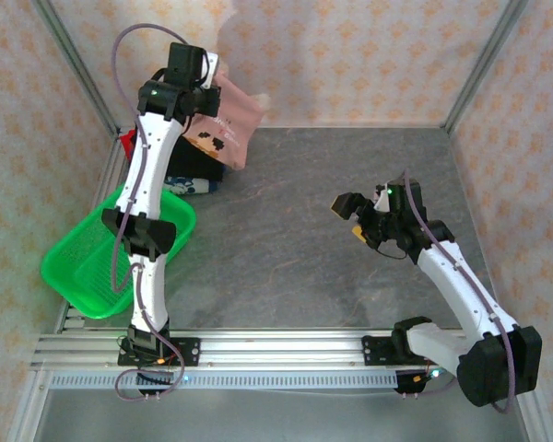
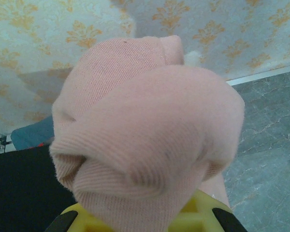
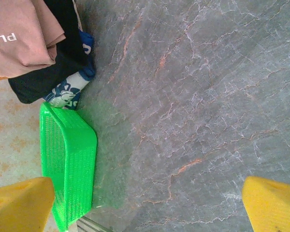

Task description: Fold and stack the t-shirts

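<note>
My left gripper is above the stack, so next I will lower it toward the stack's red edge and let the pink t-shirt go onto the black one.
My left gripper is raised at the back left and shut on the pink t-shirt, which hangs folded from it with its dark print facing the camera. In the left wrist view the bunched pink t-shirt swells over the yellow fingers. Under it lies a stack of folded t-shirts: black, blue-and-white patterned, and a red edge. My right gripper hovers open over the bare table at mid right, nothing between its fingertips.
A green mesh basket sits at the left edge beside the left arm, also seen as the basket in the right wrist view. Patterned walls and metal posts close the back and sides. The grey table top spreads across the middle.
</note>
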Controlling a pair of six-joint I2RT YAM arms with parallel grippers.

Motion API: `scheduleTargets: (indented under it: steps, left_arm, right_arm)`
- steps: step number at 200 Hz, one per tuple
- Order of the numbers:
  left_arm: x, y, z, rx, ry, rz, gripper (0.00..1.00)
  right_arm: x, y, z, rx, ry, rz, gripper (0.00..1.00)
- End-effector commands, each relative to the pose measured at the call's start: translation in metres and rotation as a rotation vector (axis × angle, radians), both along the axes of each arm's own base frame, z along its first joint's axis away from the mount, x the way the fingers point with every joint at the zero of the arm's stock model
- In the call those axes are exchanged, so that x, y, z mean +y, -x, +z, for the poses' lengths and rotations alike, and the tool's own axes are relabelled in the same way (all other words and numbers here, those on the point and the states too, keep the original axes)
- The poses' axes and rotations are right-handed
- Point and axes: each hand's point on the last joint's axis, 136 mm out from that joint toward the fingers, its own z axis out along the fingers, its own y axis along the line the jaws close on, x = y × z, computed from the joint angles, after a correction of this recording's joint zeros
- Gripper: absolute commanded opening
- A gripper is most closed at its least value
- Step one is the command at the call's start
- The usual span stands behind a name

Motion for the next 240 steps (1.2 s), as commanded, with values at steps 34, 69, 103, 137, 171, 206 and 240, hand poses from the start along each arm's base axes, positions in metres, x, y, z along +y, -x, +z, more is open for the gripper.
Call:
scheduleTargets:
  steps: [34, 69, 103, 137, 171, 206, 240]
  left_arm:
    - [0.045, -0.009, 0.022, -0.076, 0.087, 0.076, 0.00]
    - [0.085, -0.028, -0.016, -0.012, 0.135, 0.153, 0.00]
    - [0.133, -0.047, -0.069, 0.069, 0.205, 0.246, 0.00]
    - [0.176, -0.060, -0.118, 0.126, 0.281, 0.328, 0.00]
    - [0.227, -0.062, -0.151, 0.146, 0.346, 0.439, 0.44]
    - [0.255, -0.058, -0.132, 0.081, 0.433, 0.499, 0.88]
    - [0.275, -0.038, -0.079, -0.022, 0.437, 0.575, 1.00]
  right_arm:
    - [0.002, -0.009, 0.015, -0.044, -0.010, -0.008, 0.99]
    - [0.003, -0.011, 0.009, -0.025, 0.001, -0.004, 0.99]
    - [0.005, -0.020, 0.003, -0.001, 0.005, -0.004, 0.99]
    - [0.008, -0.033, -0.003, 0.024, 0.009, -0.005, 0.99]
    - [0.013, -0.043, -0.006, 0.042, 0.011, 0.001, 0.99]
    - [0.019, -0.048, -0.003, 0.040, 0.014, 0.011, 0.99]
    - [0.017, -0.041, 0.007, 0.017, 0.017, 0.009, 0.99]
